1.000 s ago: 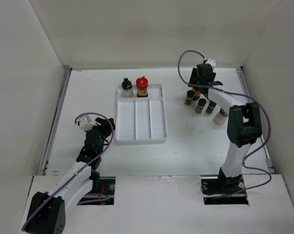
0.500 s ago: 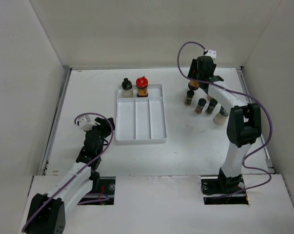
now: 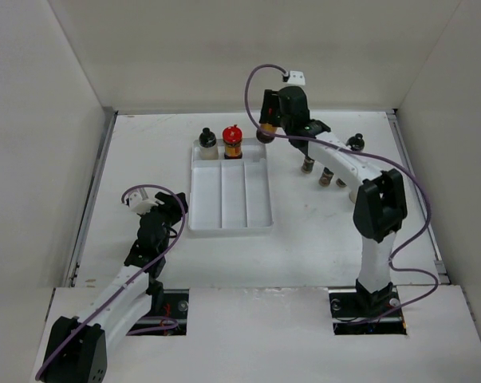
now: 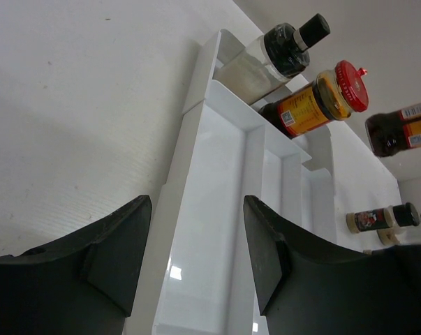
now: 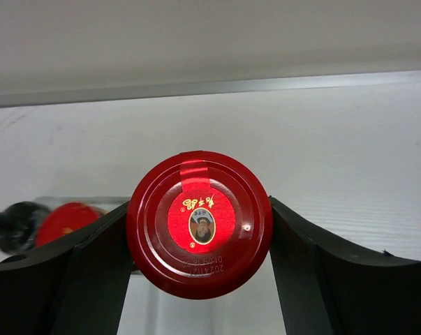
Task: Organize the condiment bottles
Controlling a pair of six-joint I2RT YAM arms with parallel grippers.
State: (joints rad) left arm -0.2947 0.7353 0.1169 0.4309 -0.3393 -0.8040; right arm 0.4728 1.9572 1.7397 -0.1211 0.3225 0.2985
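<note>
My right gripper will shift to the left in the top view, go down and let go there, because the slot [image 3: 255, 150] beside the standing red-capped bottle is empty.
My right gripper [image 3: 270, 126] is shut on a red-capped bottle [image 5: 200, 223] with a dark, orange-labelled body [image 4: 405, 129] and holds it in the air over the far right corner of the white tray [image 3: 256, 209]. A clear black-capped bottle [image 3: 206, 144] and a second red-capped bottle [image 3: 233, 142] stand in the tray's far end. Three small dark bottles [image 3: 325, 176] stand to the right of the tray. My left gripper [image 3: 173, 209] is open and empty beside the tray's left wall [image 4: 186, 160].
A black-capped bottle [image 3: 354, 143] shows behind the right arm, partly hidden. Three white walls enclose the table. The tray's three long compartments hold nothing at their near end [image 4: 217, 230].
My right gripper has lifted the red-capped bottle from the group at the right and carried it left to the tray's far right corner. The left arm has not moved.
</note>
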